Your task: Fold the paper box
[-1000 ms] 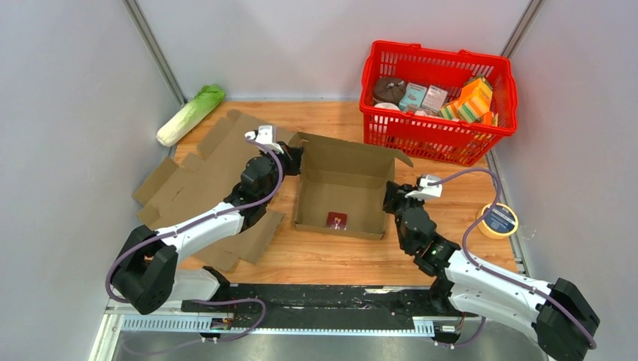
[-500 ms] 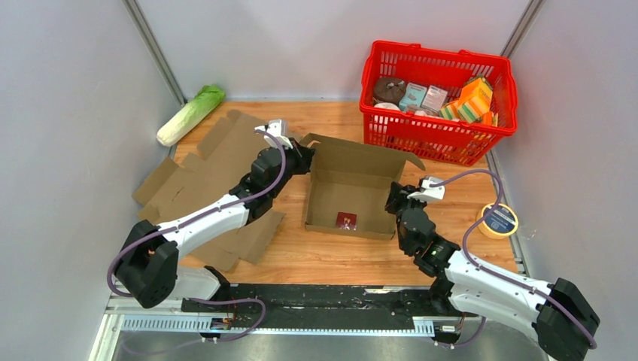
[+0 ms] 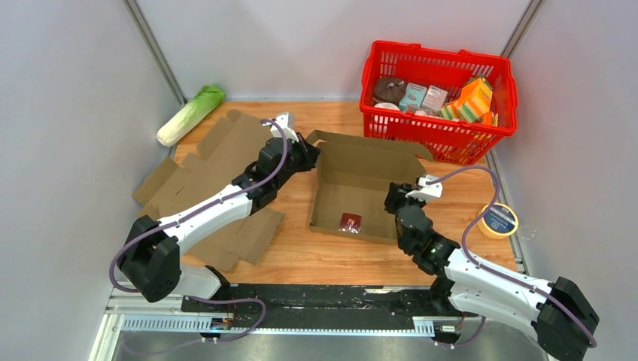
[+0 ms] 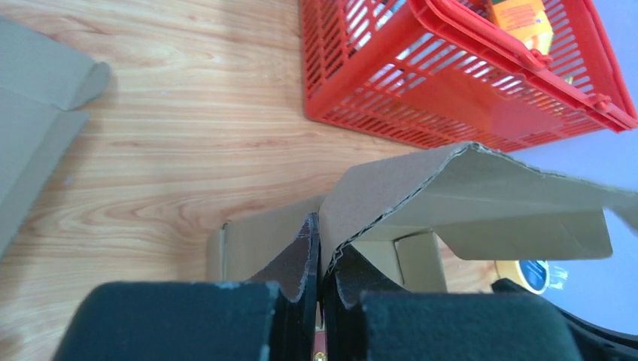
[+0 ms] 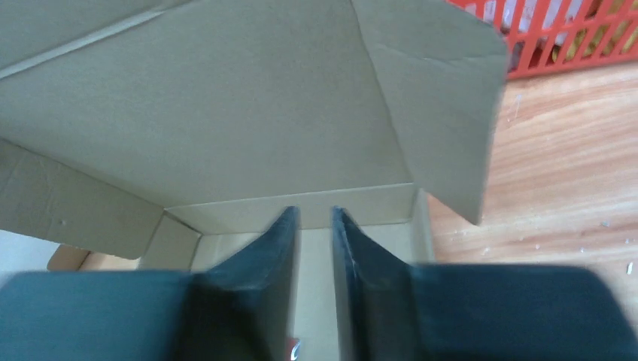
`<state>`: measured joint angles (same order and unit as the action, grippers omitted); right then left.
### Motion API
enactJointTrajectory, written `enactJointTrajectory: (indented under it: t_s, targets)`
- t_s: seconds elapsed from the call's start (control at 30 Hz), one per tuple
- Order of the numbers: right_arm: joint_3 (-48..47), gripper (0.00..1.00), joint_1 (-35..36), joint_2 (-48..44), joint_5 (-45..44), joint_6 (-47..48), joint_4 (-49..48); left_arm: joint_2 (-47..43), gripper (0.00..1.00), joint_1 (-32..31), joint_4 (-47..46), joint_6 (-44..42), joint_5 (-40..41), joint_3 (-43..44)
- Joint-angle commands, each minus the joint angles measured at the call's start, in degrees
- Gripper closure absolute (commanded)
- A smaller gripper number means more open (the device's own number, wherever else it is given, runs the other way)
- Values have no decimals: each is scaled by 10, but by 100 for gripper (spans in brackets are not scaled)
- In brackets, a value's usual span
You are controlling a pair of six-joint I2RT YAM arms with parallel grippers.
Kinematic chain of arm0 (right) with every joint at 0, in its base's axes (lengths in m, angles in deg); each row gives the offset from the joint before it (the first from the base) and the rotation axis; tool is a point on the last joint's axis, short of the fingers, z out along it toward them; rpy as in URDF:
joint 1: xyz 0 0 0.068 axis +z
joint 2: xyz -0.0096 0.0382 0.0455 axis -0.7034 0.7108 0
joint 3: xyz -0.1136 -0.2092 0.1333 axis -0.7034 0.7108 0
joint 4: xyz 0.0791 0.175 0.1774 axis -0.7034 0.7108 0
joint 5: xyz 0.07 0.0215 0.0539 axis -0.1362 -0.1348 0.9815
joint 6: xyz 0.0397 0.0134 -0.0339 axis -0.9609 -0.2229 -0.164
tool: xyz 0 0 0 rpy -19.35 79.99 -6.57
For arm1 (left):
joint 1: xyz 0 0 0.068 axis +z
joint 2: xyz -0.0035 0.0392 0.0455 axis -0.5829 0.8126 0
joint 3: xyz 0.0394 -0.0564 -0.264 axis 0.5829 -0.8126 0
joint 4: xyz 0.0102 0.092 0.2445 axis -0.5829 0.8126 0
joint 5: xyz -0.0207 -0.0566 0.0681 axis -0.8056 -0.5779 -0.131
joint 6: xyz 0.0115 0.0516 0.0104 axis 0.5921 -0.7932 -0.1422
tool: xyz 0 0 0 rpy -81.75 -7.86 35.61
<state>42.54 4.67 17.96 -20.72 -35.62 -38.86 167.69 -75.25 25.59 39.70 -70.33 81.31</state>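
Observation:
Since the back lid stands raised and the box (image 3: pixel 361 177) is open, I should swing my left gripper back toward the box's front side (image 3: pixel 340 232) and release the box's flap.
The open brown paper box (image 3: pixel 361 177) stands in the middle of the wooden table with its back lid raised; a small red item (image 3: pixel 350 220) lies inside near the front wall. My left gripper (image 3: pixel 310 156) is at the box's back left corner, and in the left wrist view it (image 4: pixel 320 256) is shut on a cardboard flap (image 4: pixel 466 188). My right gripper (image 3: pixel 392 197) is at the box's right wall. In the right wrist view it (image 5: pixel 316 241) is nearly closed over the inside of the box (image 5: pixel 226 113), just left of that wall.
A red basket (image 3: pixel 440 53) full of goods stands just behind the box, near the raised lid; it also shows in the left wrist view (image 4: pixel 451 90). A flat unfolded cardboard sheet (image 3: pixel 211 173) lies on the left, a cabbage (image 3: pixel 190 114) at the back left, and a tape roll (image 3: pixel 499 219) at the right.
My left gripper has moved right and back with the flap in it. The box has slid right and turned a little, its lid now nearer the basket. The right gripper barely moved.

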Motion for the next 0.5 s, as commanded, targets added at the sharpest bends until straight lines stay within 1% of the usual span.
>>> enactJointTrajectory:
  t_s: [0.0,0.03,0.07,0.1,0.13,0.17,0.23,0.27,0.33,0.4,0.47]
  targets:
    - [-48,57,2,-18,-13,-10,96,26,100,-15,35,40,-60,31]
    - [-59,46,3,-22,-16,-18,154,25,100,-15,40,36,-54,31]
    - [-68,36,1,-35,-16,-24,180,24,100,-15,44,20,-45,29]
    - [-83,23,-1,-42,6,-26,207,24,100,-15,45,13,-40,26]
    - [-92,19,-6,-50,23,-31,259,20,100,-15,49,7,-33,25]
    - [-98,16,-6,-59,41,-30,282,18,100,-15,52,0,-24,24]
    - [-112,4,-8,-93,70,-53,357,16,100,-14,53,-27,-17,21]
    - [-110,0,-9,-115,77,-57,367,14,100,-14,61,-35,-7,22]
    - [-110,0,-27,-137,117,-88,423,13,100,-14,62,-42,-3,18]
    - [-103,0,-30,-169,145,-92,438,12,100,-15,55,-43,-3,8]
    - [-102,0,-31,-195,143,-88,460,11,100,-14,46,-46,-8,0]
